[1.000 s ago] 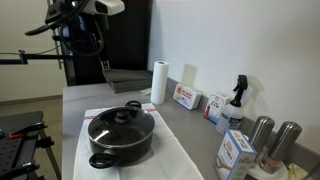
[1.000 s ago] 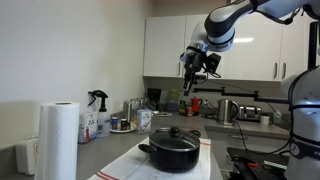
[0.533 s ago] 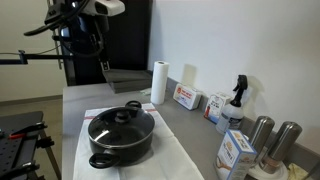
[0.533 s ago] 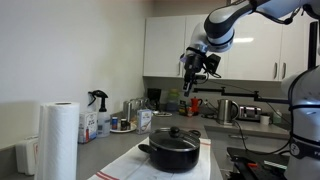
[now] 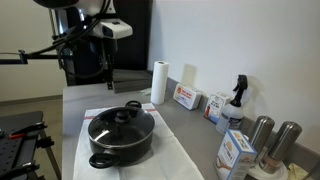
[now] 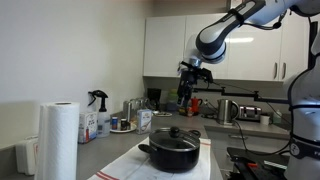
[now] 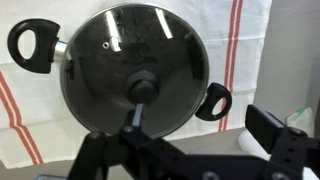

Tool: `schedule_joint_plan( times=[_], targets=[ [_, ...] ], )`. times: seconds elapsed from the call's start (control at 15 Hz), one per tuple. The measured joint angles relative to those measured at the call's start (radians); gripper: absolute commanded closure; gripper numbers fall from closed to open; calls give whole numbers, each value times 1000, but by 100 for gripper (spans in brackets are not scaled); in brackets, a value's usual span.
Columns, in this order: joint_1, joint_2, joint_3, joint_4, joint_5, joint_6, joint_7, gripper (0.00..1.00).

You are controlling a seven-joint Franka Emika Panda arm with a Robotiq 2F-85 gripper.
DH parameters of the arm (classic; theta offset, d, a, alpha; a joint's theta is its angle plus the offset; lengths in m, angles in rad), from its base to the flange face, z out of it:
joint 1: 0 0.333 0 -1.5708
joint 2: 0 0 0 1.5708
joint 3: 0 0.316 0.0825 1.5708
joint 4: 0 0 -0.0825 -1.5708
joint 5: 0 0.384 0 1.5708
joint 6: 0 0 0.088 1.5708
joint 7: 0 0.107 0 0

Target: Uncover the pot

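Note:
The black knob of the glass lid is well below my open gripper, so my gripper needs to move down toward the pot (image 5: 100, 143) until its fingers straddle the knob.
The pot (image 5: 100, 143), wide, shallow and black with two side handles, sits on a white red-striped towel (image 5: 172, 160) on the counter; it shows in both exterior views (image 6: 172, 155). A glass lid (image 5: 118, 124) with a black knob (image 7: 141, 87) covers it. In the wrist view the lid (image 7: 100, 55) fills the upper middle and the pot handles (image 7: 30, 45) stick out at both sides. My gripper (image 5: 104, 68) (image 6: 188, 90) hangs high above the pot, apart from it, open and empty (image 7: 200, 130).
A paper towel roll (image 5: 158, 82) (image 6: 58, 140), small boxes (image 5: 186, 97), a spray bottle (image 5: 237, 100) and two tall steel cylinders (image 5: 272, 140) line the wall side of the counter. A blue-white box (image 5: 235, 152) stands near the cylinders. A kettle (image 6: 228, 110) stands on the far counter.
The arm has swung and the gripper has come lower toward the pot. The pot and lid have not moved.

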Motion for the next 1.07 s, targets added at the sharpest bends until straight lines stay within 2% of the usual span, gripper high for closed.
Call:
schedule_joint_plan(
  times=[0.27, 0.6, 1.07],
  targets=[
    [-28, 117, 34, 12, -95, 56, 133, 0],
    [-36, 247, 49, 68, -194, 60, 270, 0],
    [-36, 375, 45, 176, -219, 60, 317, 0]
  ],
)
